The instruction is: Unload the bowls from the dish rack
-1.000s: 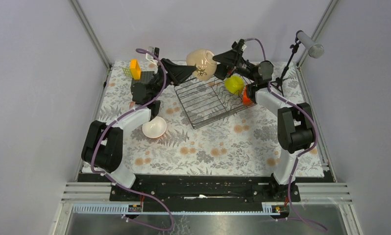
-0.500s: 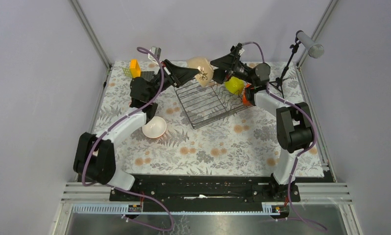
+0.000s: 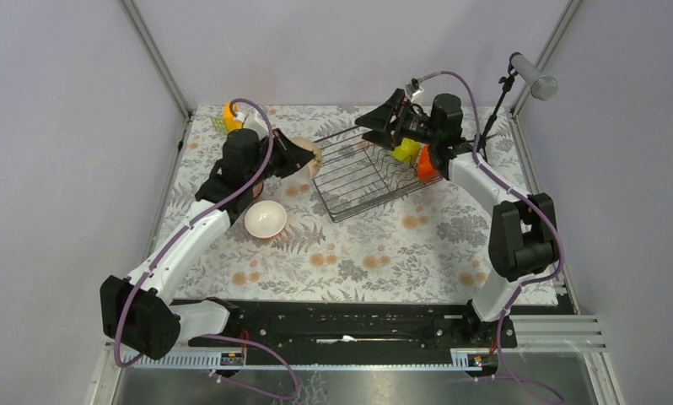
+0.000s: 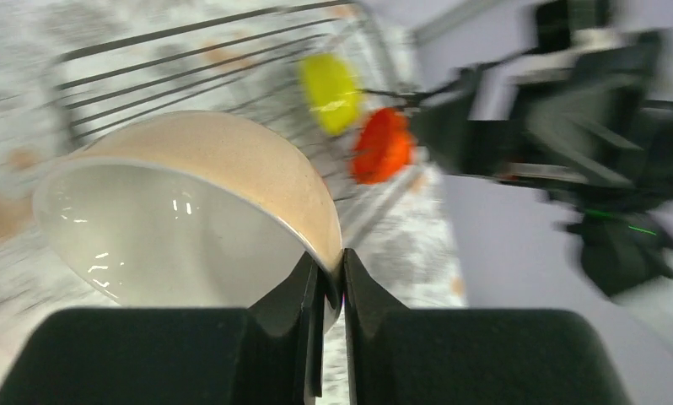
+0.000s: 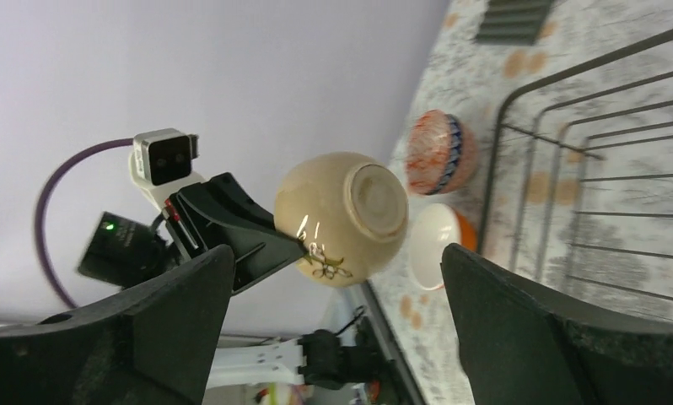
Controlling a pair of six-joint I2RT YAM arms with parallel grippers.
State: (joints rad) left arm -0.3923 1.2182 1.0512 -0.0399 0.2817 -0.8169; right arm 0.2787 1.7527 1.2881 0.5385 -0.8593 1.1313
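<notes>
The beige bowl (image 3: 313, 153) is off the rack, so my left gripper should move down, back and to the left in the top view next, onto cloth (image 3: 217, 245) beside the white-inside bowl.
My left gripper (image 3: 303, 157) is shut on the rim of the beige bowl (image 3: 313, 153) and holds it just left of the dish rack (image 3: 363, 181). The left wrist view shows the fingers (image 4: 331, 283) pinching the bowl's (image 4: 232, 169) edge. My right gripper (image 3: 368, 120) is open and empty above the rack's far edge. In the right wrist view (image 5: 337, 337) it faces the beige bowl (image 5: 350, 215) from a distance. A yellow-green bowl (image 3: 406, 149) and an orange bowl (image 3: 423, 165) stand in the rack's right end.
A bowl with a white inside (image 3: 266, 219) sits on the flowered cloth left of the rack. A red-and-blue patterned bowl (image 5: 438, 152) sits behind it. An orange block (image 3: 230, 115) stands at the far left corner. A microphone stand (image 3: 493, 118) is at the far right.
My left gripper has swung the beige bowl left and down, from above the rack's far corner to beside its left edge. My right gripper has stayed near the far edge, now apart from the bowl.
</notes>
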